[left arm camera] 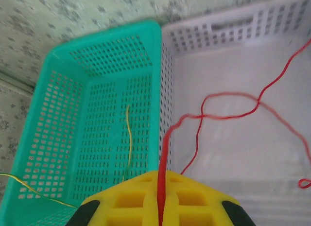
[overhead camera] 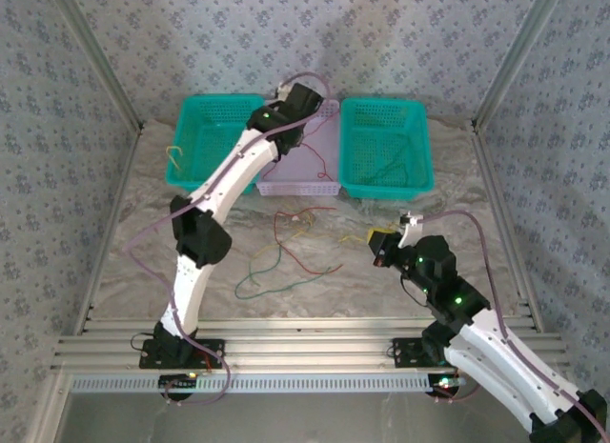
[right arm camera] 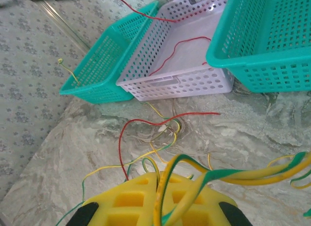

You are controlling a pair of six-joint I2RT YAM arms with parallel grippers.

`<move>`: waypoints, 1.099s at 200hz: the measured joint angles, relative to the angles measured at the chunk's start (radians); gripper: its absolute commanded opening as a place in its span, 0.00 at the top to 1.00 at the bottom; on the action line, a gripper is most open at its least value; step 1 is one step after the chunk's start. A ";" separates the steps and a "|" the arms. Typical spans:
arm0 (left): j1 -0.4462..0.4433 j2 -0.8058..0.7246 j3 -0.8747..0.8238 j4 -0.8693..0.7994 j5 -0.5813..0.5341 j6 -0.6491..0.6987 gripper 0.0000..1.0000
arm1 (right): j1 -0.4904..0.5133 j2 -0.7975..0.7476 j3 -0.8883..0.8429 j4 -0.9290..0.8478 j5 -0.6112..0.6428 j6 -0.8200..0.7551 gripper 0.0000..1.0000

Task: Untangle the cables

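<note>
The red cable in my left gripper needs to go down toward the lilac basket's bottom next, and I need to let go of it there. Another red cable is already inside.
My left gripper (overhead camera: 289, 102) hangs over the pale lilac basket (overhead camera: 297, 187), shut on a red cable (left arm camera: 163, 153). That cable runs from between the yellow pads (left arm camera: 131, 197) and loops across the basket floor (left arm camera: 233, 153). My right gripper (overhead camera: 384, 245) is low over the table at the right, shut on a yellow-green striped cable (right arm camera: 233, 174) that bends off to the right. A loose tangle of red, green and yellow cables (overhead camera: 286, 245) lies mid-table, just ahead of the right gripper (right arm camera: 163, 181). A further red cable (right arm camera: 167, 58) lies in the lilac basket.
A teal basket (overhead camera: 205, 129) stands left of the lilac one, holding a thin yellow wire (left arm camera: 129, 138). Another teal basket (overhead camera: 385, 181) at the right holds a thin green wire (overhead camera: 393, 162). Patterned walls enclose the marbled table (overhead camera: 152, 262).
</note>
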 measured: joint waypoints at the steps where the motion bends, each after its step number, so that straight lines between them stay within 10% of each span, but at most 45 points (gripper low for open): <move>1: 0.000 0.002 0.000 -0.002 0.000 0.000 1.00 | 0.000 -0.002 0.000 -0.001 0.000 0.000 1.00; 120: 0.039 0.255 0.082 -0.086 0.086 -0.076 1.00 | 0.002 -0.029 0.059 -0.045 -0.030 0.000 1.00; 220: 0.039 0.323 0.174 -0.131 0.256 -0.108 0.30 | 0.002 -0.001 0.111 -0.047 -0.034 0.001 1.00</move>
